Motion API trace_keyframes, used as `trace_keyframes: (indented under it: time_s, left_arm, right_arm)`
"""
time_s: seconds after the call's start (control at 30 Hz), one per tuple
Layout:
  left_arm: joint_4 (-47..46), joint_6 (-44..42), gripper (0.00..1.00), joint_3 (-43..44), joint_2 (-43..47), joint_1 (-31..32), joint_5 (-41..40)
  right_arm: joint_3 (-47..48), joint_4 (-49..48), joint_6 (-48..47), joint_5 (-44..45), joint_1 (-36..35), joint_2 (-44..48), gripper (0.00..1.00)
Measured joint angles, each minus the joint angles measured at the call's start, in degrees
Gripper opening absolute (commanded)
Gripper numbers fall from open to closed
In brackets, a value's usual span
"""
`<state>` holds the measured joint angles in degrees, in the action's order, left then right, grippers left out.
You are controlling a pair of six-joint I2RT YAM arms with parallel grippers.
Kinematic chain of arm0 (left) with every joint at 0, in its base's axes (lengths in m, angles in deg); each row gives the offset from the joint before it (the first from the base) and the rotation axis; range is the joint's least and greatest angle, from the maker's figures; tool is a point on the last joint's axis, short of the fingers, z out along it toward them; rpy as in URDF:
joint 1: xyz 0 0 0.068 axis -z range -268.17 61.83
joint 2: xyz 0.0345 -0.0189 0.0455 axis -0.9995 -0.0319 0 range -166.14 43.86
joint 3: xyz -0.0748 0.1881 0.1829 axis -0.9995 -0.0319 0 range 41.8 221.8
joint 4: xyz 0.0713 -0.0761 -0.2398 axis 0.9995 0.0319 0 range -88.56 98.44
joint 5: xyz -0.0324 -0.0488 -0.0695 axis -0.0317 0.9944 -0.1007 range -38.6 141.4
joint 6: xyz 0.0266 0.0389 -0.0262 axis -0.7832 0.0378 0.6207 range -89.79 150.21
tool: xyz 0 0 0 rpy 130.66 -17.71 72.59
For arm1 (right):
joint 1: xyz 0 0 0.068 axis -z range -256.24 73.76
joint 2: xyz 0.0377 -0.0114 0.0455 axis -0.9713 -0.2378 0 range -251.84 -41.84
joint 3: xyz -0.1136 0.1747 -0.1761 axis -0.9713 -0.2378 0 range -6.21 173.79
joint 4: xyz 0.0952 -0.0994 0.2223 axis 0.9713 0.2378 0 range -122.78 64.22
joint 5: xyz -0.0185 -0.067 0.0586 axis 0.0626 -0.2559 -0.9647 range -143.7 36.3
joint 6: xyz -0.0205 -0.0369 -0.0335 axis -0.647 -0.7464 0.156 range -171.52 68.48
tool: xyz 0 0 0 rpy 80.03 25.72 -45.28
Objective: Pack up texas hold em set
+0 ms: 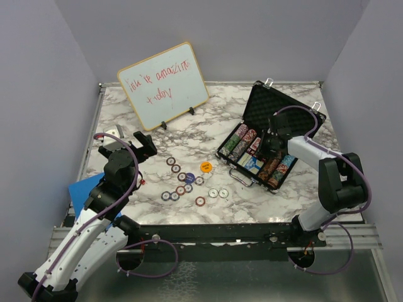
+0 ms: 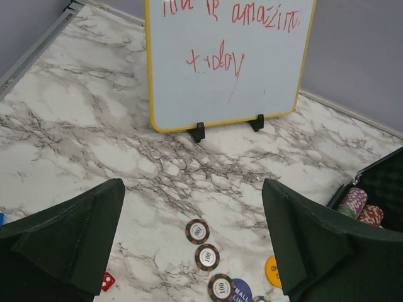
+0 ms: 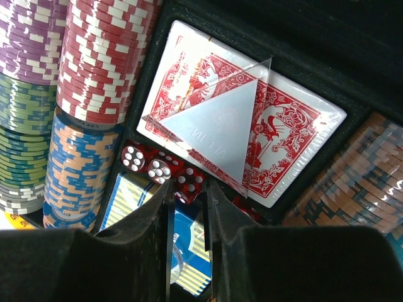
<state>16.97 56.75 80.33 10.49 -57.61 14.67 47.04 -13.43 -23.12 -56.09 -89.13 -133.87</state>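
Observation:
The die lies on the tabletop below my left gripper's open fingers. My left gripper needs to tilt to point down and go lower over the stray red die (image 1: 142, 182) (image 2: 108, 281) next.
The black briefcase (image 1: 284, 104) lies open at the right with chip stacks (image 3: 101, 63) in its foam rows. My right gripper (image 3: 189, 187) reaches into it, its jaws drawn in close against both sides of a red die (image 3: 190, 178) at the end of a row of dice. Beside them sit a wrapped red card deck (image 3: 302, 135) under a clear triangle (image 3: 220, 119), and a blue deck (image 3: 189, 251). My left gripper (image 2: 192, 189) hangs wide open and empty above loose chips (image 2: 197, 231), an orange-yellow disc (image 2: 272, 272) and a stray red die (image 2: 107, 281).
The yellow-framed whiteboard (image 1: 164, 85) with red writing stands at the back left on two black feet. A blue flat object (image 1: 85, 189) lies at the table's left edge. Loose chips (image 1: 182, 182) are scattered across the middle, to the left of the case.

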Motion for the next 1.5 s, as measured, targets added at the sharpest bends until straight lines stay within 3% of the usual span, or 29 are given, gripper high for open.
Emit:
trace_keyframes:
  time_s: [0.23,0.47,0.7,0.8,1.37,1.5]
  left_arm:
    - [0.00,0.00,0.99,0.00,0.11,0.00,0.00]
    - [0.02,0.00,0.99,0.00,0.31,0.00,0.00]
    - [0.02,0.00,0.99,0.00,0.46,0.00,0.00]
    - [0.02,0.00,0.99,0.00,0.46,0.00,0.00]
    - [1.90,2.45,0.99,0.04,-1.40,0.00,-0.02]
    - [6.82,6.60,0.92,0.55,-6.25,0.00,-0.02]
  right_arm:
    - [-1.66,-2.03,2.69,-0.07,0.24,0.55,0.14]
    - [-2.23,-2.82,5.07,-0.90,0.85,0.66,0.14]
    - [-2.36,-2.93,5.90,-1.33,0.98,0.87,0.35]
    - [-2.45,-2.69,5.86,-1.09,0.94,1.62,0.40]
    - [-0.46,1.51,2.62,0.24,0.87,9.84,0.51]
    - [-0.46,1.38,0.94,-0.85,0.87,13.68,0.51]
